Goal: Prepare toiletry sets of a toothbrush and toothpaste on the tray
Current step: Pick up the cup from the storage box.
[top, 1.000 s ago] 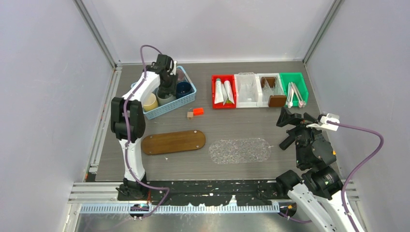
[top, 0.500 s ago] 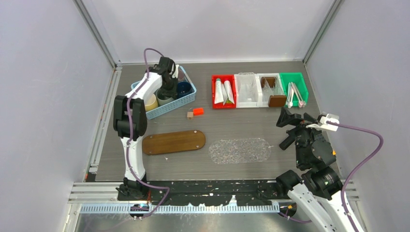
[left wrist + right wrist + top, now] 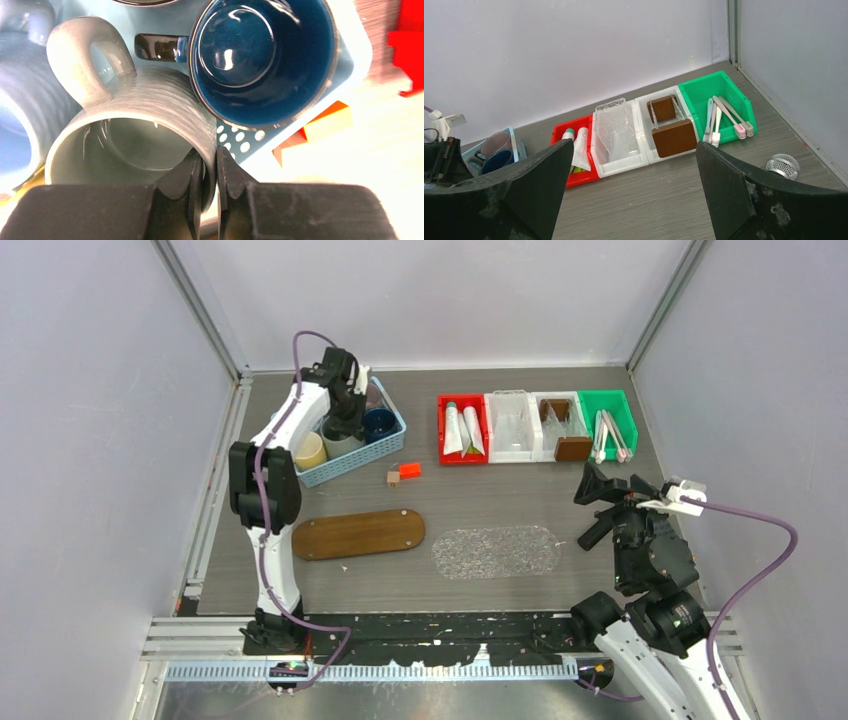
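Note:
I will lift my left gripper next, move it back and lower it to release the mug, because the wooden tray's end nearest the clear tray is back from it.
In the top view my left gripper (image 3: 345,422) reaches down into the blue basket (image 3: 345,469) at the back left. The left wrist view shows that gripper (image 3: 209,155) shut on the rim of the grey-green mug (image 3: 150,110), one finger inside the wall and one outside. A navy mug (image 3: 260,55) stands right beside it, a light blue mug (image 3: 20,115) on the other side. Toothpaste tubes (image 3: 463,430) lie in the red bin, toothbrushes (image 3: 610,435) in the green bin. A wooden oval tray (image 3: 358,534) lies bare. My right gripper (image 3: 592,510) hangs open and empty at the right.
A clear oval tray (image 3: 496,552) lies right of the wooden one. White bins hold crinkled clear plastic (image 3: 510,425) and brown blocks (image 3: 572,448). A small orange block (image 3: 409,471) and a brown one (image 3: 392,478) lie by the basket. A microphone with a metal mesh head (image 3: 782,164) lies at the right.
The left jaws have closed onto the grey-green mug's rim, and the left wrist has shifted slightly in the basket. The right arm has barely moved.

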`<state>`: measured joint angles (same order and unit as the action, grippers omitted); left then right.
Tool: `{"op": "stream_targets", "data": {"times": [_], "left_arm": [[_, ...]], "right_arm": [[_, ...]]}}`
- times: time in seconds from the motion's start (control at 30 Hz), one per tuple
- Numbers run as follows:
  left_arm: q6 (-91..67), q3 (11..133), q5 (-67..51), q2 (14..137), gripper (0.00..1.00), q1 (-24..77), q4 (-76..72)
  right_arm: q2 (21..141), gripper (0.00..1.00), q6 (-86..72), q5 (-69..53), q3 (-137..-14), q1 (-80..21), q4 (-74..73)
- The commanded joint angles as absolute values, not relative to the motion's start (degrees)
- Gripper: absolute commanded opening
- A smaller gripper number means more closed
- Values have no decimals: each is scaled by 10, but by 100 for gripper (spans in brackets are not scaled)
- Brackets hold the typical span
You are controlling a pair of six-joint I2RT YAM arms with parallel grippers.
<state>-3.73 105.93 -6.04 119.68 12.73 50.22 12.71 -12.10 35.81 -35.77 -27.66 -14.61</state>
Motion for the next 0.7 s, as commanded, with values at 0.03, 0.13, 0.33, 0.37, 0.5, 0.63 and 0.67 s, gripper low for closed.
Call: {"op": "stream_targets", "data": {"times": [0.03,0.13,0.33,0.37,0.5,0.63,0.67], "left_arm": [[-7,1127,-92,1086,0,129,540],[18,1138,-95,1061,0,137,565],[68,1131,-97,999,0,179,603],[79,1124,-99,985,0,188,605],[137,1079,-112,931,0,233,606],[209,1000,-128,870,0,288,603],[226,979,-131,849,0,304,597]], "right_arm": [[115,100,-114,354,-361,-279,-124],[112,100,-115,352,-361,-279,-125],[107,100,-117,346,-362,-279,-124],[107,100,-117,345,-362,-279,-125],[105,100,-118,342,-362,-280,-125],[105,100,-118,341,-361,-280,-124],[105,100,-117,340,-361,-280,-123]]}}
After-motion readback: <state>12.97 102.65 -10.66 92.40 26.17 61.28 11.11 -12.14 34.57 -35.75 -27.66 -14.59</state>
